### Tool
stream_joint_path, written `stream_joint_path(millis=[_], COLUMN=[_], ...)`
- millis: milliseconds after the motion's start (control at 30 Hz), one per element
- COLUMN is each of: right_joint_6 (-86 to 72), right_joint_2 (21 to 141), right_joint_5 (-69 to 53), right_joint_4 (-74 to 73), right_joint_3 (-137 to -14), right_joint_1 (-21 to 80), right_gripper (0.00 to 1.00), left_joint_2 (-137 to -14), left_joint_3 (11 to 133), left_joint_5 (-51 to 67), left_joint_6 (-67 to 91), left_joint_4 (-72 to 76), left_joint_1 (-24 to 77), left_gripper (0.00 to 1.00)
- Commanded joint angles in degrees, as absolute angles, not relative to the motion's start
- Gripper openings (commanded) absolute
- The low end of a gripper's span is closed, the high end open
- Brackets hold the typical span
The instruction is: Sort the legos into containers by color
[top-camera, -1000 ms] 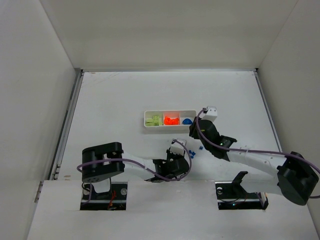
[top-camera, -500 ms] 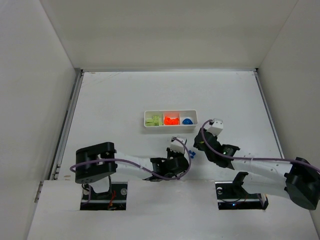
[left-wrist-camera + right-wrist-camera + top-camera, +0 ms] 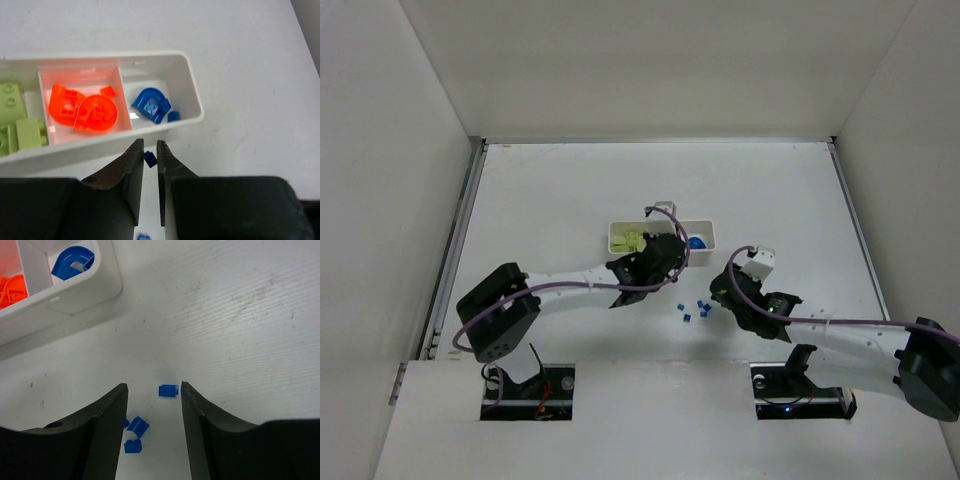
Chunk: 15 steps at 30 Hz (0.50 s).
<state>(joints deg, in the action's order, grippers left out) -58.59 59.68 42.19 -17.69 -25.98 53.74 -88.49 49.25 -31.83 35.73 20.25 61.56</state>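
My right gripper already has the loose blue lego (image 3: 168, 390) between its fingertips, clear of its neighbours, so next it needs to go down to the tabletop and close around it.
The white tray (image 3: 193, 98) holds lime green legos (image 3: 20, 131) in its left compartment, orange ones (image 3: 85, 107) in the middle and blue ones (image 3: 152, 104) on the right. My left gripper (image 3: 150, 145) hangs just short of the tray's near wall, shut on a tiny blue lego (image 3: 150, 159); from above it (image 3: 672, 252) covers the tray's middle. My right gripper (image 3: 153, 386) stands open low over the table, a loose blue lego (image 3: 168, 390) lying between its fingertips. Three more blue legos (image 3: 135, 434) lie by its left finger.
The loose blue legos (image 3: 693, 309) sit on the table in front of the tray (image 3: 712, 236), next to my right gripper (image 3: 720, 293). White walls close off the table at the back and on both sides.
My left gripper closed on a blue lego and carried it from the loose pile up to the tray. My right gripper drew back from the tray toward the pile and opened wider.
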Motion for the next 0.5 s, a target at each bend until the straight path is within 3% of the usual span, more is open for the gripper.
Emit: stream_joint_path(millis=[0,233,467], right_joint_6=[-60.3,-60.9,-61.9], right_joint_2=[59.1,59.9,61.6], right_joint_5=[43.6,41.8,41.5], right_joint_4=[-18.7,-17.8,-18.1], right_joint_3=[-25.8,-25.9,-26.6], right_joint_1=[54.2,55.2,55.7], right_gripper=[0.53,0.52,0.50], left_joint_2=[-93.2,-103.8,-106.0], left_joint_3=[55.8,66.0,67.8], left_joint_5=[-25.6,-22.0,-23.2], left_joint_6=[33.3,33.0,33.0], left_joint_4=[21.3,20.1,19.2], left_joint_1=[58.8,56.1,55.5], left_gripper=[0.10,0.14,0.36])
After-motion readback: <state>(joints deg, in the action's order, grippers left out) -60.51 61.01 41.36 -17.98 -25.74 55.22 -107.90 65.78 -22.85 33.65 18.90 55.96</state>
